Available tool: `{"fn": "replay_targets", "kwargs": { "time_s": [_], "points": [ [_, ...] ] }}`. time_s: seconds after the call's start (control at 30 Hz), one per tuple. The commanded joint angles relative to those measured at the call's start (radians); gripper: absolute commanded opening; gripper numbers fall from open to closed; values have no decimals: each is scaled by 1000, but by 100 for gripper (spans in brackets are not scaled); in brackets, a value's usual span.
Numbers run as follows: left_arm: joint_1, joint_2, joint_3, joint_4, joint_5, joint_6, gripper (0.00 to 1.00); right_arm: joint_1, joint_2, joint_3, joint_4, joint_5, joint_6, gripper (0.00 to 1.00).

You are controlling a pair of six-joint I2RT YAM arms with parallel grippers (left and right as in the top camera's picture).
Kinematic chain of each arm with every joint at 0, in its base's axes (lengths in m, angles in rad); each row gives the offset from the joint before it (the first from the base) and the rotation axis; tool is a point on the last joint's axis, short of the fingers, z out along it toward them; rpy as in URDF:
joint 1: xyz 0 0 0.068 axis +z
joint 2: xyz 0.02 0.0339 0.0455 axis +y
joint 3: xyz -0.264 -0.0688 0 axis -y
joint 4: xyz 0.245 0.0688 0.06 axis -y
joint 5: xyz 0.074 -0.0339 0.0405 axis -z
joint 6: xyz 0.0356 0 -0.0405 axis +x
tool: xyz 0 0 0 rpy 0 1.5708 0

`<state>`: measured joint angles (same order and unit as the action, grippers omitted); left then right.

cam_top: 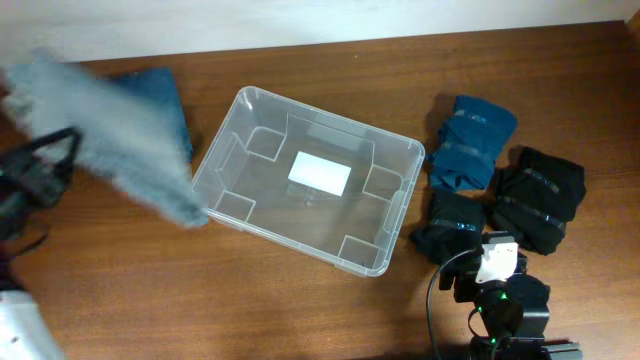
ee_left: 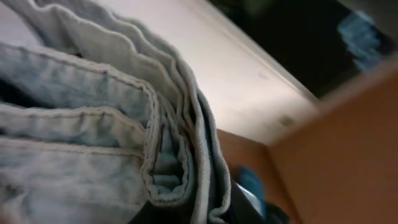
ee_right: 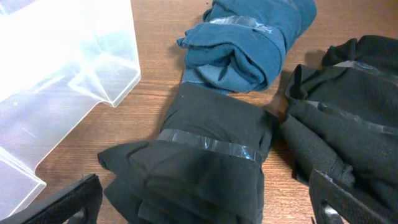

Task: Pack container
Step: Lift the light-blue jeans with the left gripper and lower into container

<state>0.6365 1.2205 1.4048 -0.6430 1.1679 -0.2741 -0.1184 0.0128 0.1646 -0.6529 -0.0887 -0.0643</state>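
Observation:
The clear container (cam_top: 232, 113) is empty, so my left gripper should next swing over it toward its end by the black taped bundle (ee_right: 199, 162), then lower the denim inside.
The clear container (cam_top: 232, 113) with a white label (cam_top: 319, 172) on its floor stands at the table's middle, empty. My left gripper (cam_top: 45, 165) is shut on a folded light-blue denim garment (cam_top: 120, 130), held in the air left of the container and blurred; the denim fills the left half of the left wrist view (ee_left: 93, 124). My right gripper (ee_right: 205, 205) is open just above a black taped bundle (ee_right: 199, 162), its fingers on either side; the bundle also shows in the overhead view (cam_top: 450, 225). The container's corner shows in the right wrist view (ee_right: 68, 62).
A dark blue folded cloth (cam_top: 165, 95) lies behind the denim at the left. A teal taped bundle (cam_top: 470, 140) and a larger black bundle (cam_top: 540, 195) lie right of the container. The table's far edge runs along the top.

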Motion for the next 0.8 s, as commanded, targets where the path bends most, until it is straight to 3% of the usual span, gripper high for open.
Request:
{"fn": "replay_targets", "kwargs": {
  "time_s": [0.0,0.13,0.27,0.53,0.77],
  "points": [
    [-183,-19,27,161,113,-130,0,-6,-9,-6,-1,-9,-6,98],
    [-435,7,27,422,119,-134,1,-6,-9,-6,-1,-9,-6,99],
    [-649,79,27,554,117,-133,1,-6,-9,-6,-1,-9,-6,98],
    [-853,294,27,550,65,-133,1,-6,-9,-6,-1,-9,-6,99],
    [-933,351,26,407,-161,-76,1,-6,-9,-6,-1,-9,-6,99]
  ]
}}
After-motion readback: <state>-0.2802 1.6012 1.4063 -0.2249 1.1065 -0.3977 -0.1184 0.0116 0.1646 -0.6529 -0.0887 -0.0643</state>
